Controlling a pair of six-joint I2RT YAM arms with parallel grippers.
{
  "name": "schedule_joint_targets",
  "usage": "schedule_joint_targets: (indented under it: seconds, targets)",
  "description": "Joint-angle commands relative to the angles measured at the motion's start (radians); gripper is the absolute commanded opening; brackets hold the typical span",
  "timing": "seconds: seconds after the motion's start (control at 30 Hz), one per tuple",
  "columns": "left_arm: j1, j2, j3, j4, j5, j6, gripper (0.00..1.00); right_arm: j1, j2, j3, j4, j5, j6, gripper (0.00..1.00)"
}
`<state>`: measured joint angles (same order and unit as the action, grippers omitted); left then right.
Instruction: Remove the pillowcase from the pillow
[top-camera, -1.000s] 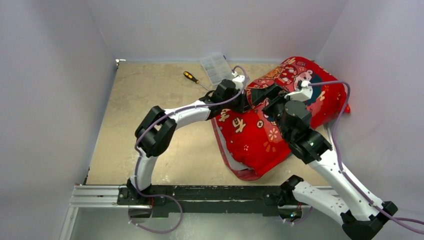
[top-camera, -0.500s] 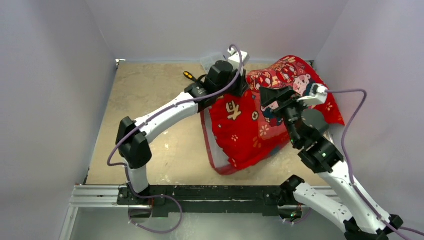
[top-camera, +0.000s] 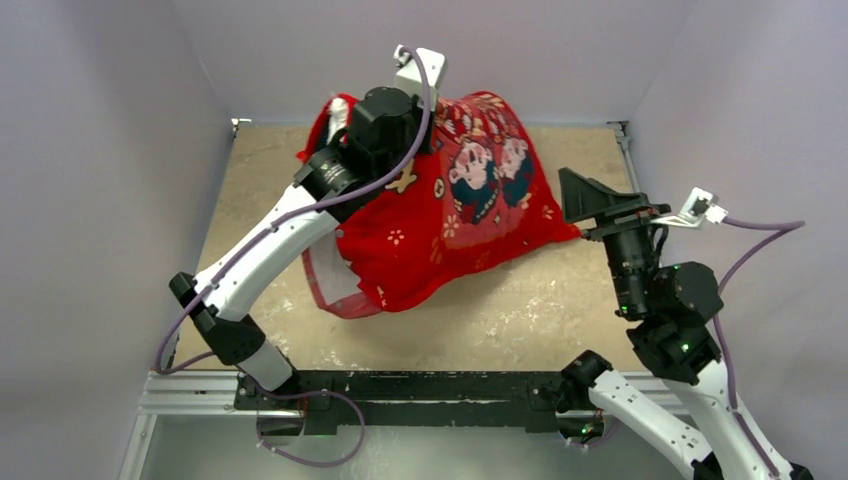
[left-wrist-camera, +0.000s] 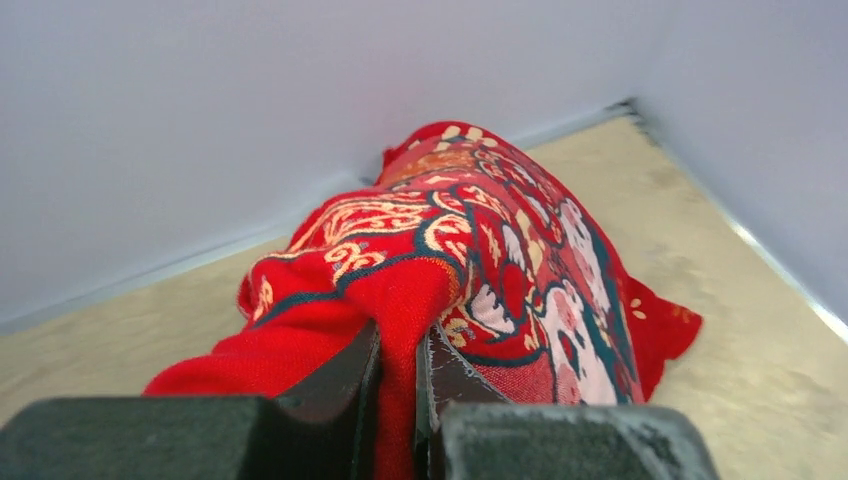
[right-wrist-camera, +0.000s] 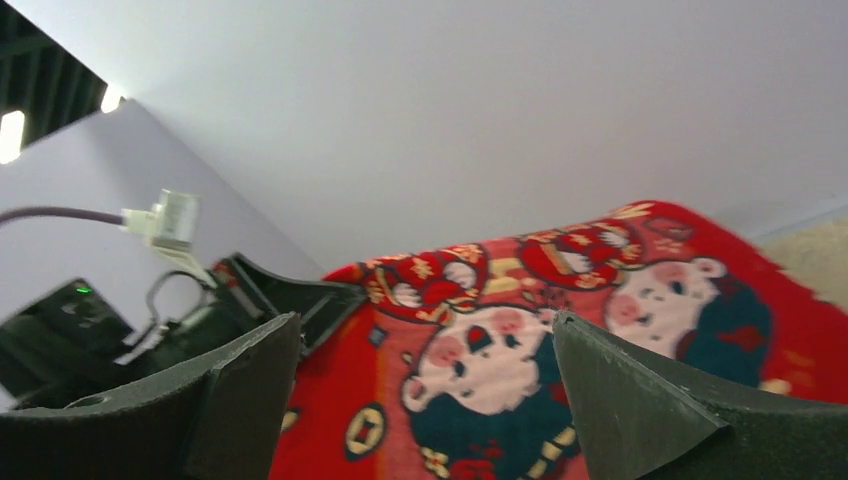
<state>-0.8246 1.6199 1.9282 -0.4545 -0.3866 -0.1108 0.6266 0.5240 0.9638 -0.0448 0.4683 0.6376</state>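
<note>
My left gripper will next go left in the top view, then down and back, to lay the fold of the pillowcase over the table, as the pillowcase hangs lifted.
The red printed pillowcase hangs bulging from my left gripper, lifted above the back of the table. In the left wrist view the left gripper is shut on a fold of the pillowcase. A pale patch shows at the lower left opening; I cannot tell whether it is lining or pillow. The pillow is otherwise hidden. My right gripper is open and empty by the cover's right corner. In the right wrist view the right gripper is wide open with the pillowcase beyond it.
The beige table is boxed in by white walls on the left, back and right. A metal rail runs along the near edge by the arm bases. The left arm stretches diagonally over the table's left half.
My left gripper has lifted the pillowcase and carried it up and to the back left. My right gripper has come off the fabric, drawn back to the right, and stands open.
</note>
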Motion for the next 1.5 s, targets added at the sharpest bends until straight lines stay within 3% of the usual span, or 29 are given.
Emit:
schedule_joint_targets:
  seconds: [0.0,0.2,0.37,0.63,0.8,0.87,0.97,1.1,1.27,1.47]
  targets:
    - [0.039,-0.169,0.065,0.202,-0.344,0.073,0.00,0.001,0.052,-0.020,0.009,-0.045,-0.021,0.99]
    - [0.141,-0.267,0.025,0.202,-0.328,-0.016,0.00,0.001,0.114,-0.032,0.040,-0.102,-0.031,0.99]
    - [0.154,-0.306,-0.035,0.172,-0.386,-0.044,0.00,0.001,0.260,-0.081,0.087,-0.267,-0.073,0.99]
    - [0.155,-0.464,-0.378,0.069,-0.566,-0.188,0.00,0.001,0.452,-0.187,0.284,-0.651,-0.156,0.99]
    - [0.155,-0.605,-0.615,-0.135,-0.480,-0.443,0.00,0.001,0.499,-0.245,0.427,-0.701,-0.153,0.99]
    - [0.155,-0.638,-0.698,-0.218,-0.414,-0.505,0.16,0.002,0.530,-0.247,0.448,-0.710,-0.166,0.99]
    - [0.155,-0.678,-0.749,-0.346,-0.369,-0.589,0.55,0.001,0.577,-0.250,0.484,-0.759,-0.170,0.99]
    - [0.154,-0.759,-0.783,-0.399,-0.308,-0.627,0.88,0.001,0.618,-0.267,0.557,-0.829,-0.143,0.99]
    - [0.156,-0.838,-0.804,-0.464,-0.330,-0.656,0.99,0.002,0.680,-0.292,0.649,-0.853,-0.102,0.99]
    - [0.156,-0.902,-0.982,-0.427,-0.309,-0.789,0.99,0.003,0.849,-0.319,0.783,-0.963,-0.059,0.99]
